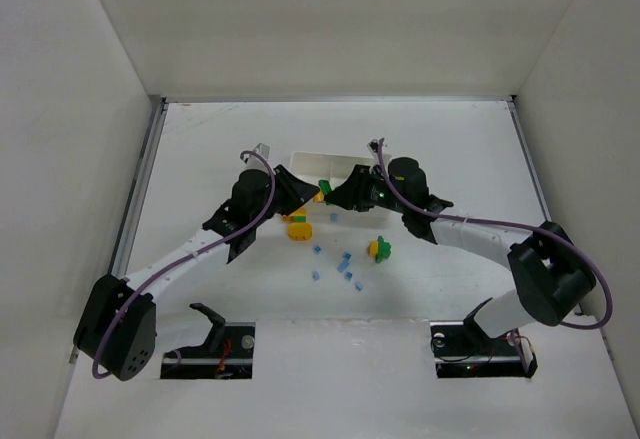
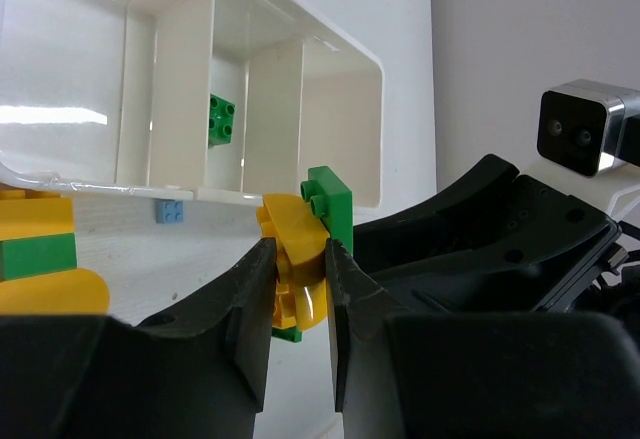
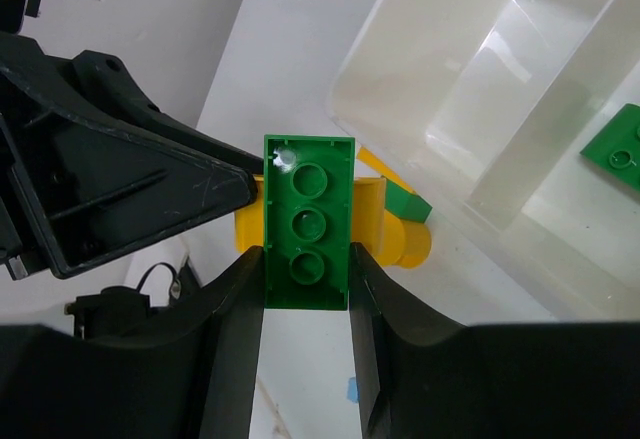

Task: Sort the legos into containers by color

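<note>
My left gripper moves outward over the tray's empty end container nearest it next and releases the yellow lego (image 2: 290, 227), since that container lies outward of the gripper.
A yellow lego (image 2: 290, 227) with a green lego (image 2: 332, 202) stuck to its side hangs in front of the white tray (image 2: 100, 109). My left gripper (image 2: 300, 251) is shut on the yellow one. From the other side my right gripper (image 3: 306, 256) has both fingers pressed against the flanks of the green lego (image 3: 308, 221); the yellow lego (image 3: 372, 221) shows behind it. In the top view the two grippers (image 1: 312, 199) (image 1: 334, 197) meet nose to nose at the tray's (image 1: 318, 162) near wall. One green lego (image 2: 222, 119) lies in the tray's middle container.
On the table near the arms lie a yellow and green stack (image 1: 298, 227), a yellow and green piece (image 1: 380, 249) and several tiny light blue legos (image 1: 345, 264). White walls enclose the table on three sides.
</note>
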Tool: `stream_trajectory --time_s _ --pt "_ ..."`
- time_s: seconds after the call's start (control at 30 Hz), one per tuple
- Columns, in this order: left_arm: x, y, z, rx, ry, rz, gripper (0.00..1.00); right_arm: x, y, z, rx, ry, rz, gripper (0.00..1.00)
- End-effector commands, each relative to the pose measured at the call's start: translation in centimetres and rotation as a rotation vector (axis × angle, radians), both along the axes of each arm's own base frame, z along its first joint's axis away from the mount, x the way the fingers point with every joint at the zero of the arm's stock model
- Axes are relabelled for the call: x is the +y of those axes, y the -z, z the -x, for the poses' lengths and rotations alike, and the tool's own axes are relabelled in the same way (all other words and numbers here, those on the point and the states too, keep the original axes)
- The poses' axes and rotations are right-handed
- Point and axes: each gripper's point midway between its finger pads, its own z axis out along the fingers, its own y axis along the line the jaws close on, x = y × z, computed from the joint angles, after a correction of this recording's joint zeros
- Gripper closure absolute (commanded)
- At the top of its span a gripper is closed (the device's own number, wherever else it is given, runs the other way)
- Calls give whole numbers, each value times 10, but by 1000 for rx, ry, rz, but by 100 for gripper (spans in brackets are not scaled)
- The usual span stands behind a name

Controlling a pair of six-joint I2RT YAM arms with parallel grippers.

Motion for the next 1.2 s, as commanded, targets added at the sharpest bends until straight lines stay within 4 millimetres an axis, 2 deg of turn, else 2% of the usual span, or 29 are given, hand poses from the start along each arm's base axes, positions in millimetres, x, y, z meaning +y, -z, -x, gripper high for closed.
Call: stream_trajectory --time_s 0.0,0.2,0.57,0.67,0.8,0.93,1.03,1.17 --pt "-7 -29 -7 -80 9 55 91 3 -30 1 -60 -10 -79 79" --pt "-2 -25 -9 -76 -2 46 92 -18 -51 -8 -76 21 -144 80" --pt "5 -21 -10 -77 -18 36 92 -30 -57 -18 -80 62 -165 80" --pt "7 -24 -12 -82 -25 39 92 -34 -47 -30 -79 114 -124 79" --pt "8 -35 -16 -109 -30 43 92 -45 -15 -57 -39 242 -9 77" --pt "12 -39 -23 -120 -59 36 92 -52 -5 -75 -57 309 75 74" --pt "14 -41 -28 -134 -73 27 92 -55 -3 -85 -68 337 119 68" --pt "16 -42 -35 -145 -93 8 92 -60 -6 -93 -91 374 143 44"
